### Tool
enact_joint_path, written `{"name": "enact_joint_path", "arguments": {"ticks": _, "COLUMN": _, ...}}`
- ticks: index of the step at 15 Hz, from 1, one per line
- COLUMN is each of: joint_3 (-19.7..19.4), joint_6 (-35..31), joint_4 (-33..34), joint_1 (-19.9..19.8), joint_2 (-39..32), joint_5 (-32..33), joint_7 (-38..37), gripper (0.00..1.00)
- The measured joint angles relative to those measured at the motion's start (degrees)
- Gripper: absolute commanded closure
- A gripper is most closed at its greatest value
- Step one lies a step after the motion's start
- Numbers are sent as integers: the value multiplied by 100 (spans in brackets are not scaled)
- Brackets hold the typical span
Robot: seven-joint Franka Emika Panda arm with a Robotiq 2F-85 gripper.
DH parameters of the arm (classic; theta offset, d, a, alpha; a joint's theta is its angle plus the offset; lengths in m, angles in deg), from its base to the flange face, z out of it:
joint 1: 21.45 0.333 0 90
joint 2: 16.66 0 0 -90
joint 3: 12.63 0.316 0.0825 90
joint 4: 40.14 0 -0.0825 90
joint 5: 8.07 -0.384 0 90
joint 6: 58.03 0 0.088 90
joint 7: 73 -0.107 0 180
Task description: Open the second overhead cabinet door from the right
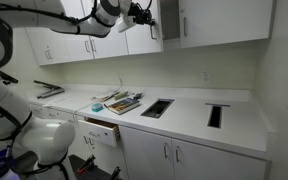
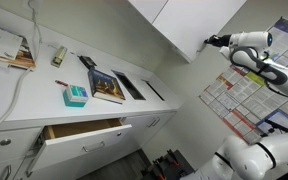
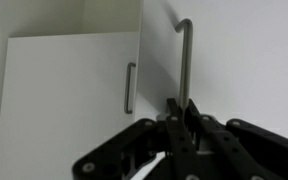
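Note:
I need to pull the vertical bar handle [image 1: 152, 32] [image 3: 185, 55] away from the cabinet front along the door's swing next and then let it go, because the door is only partly open.
The white overhead cabinet door [image 3: 229, 50] stands swung partly out from the cabinet front; in an exterior view it shows as a white panel seen nearly edge-on [image 1: 169, 18]. Its vertical metal bar handle [image 3: 185, 55] runs down between my fingers. My gripper [image 3: 181, 108] is shut on the upper part of this handle. The gripper also shows in both exterior views [image 1: 147, 17] [image 2: 206, 43], up at the cabinet row. The neighbouring door [image 3: 74, 100] is closed and has its own handle [image 3: 130, 88].
Below is a white countertop [image 1: 184, 110] with books [image 1: 122, 102], two dark rectangular cutouts [image 1: 157, 107] [image 1: 215, 115] and a teal box [image 2: 75, 95]. A drawer [image 1: 102, 128] [image 2: 84, 133] stands pulled open under the counter. A poster [image 2: 234, 95] hangs on the side wall.

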Motion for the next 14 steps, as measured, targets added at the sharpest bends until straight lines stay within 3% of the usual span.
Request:
{"name": "enact_joint_path", "arguments": {"ticks": 6, "joint_3": 1022, "joint_6": 1309, "joint_4": 31, "joint_1": -559, "joint_2": 96, "joint_5": 1184, "joint_7": -1663, "gripper": 98}}
{"name": "enact_joint_path", "arguments": {"ticks": 10, "joint_3": 2250, "joint_6": 2049, "joint_4": 14, "joint_1": -1660, "joint_2": 112, "joint_5": 1097, "joint_7": -2221, "gripper": 98}}
{"name": "enact_joint_path", "arguments": {"ticks": 14, "joint_3": 3020, "joint_6": 2908, "joint_4": 9, "joint_1": -2064, "joint_2": 282, "joint_5": 1062, "joint_7": -2699, "gripper": 98}}
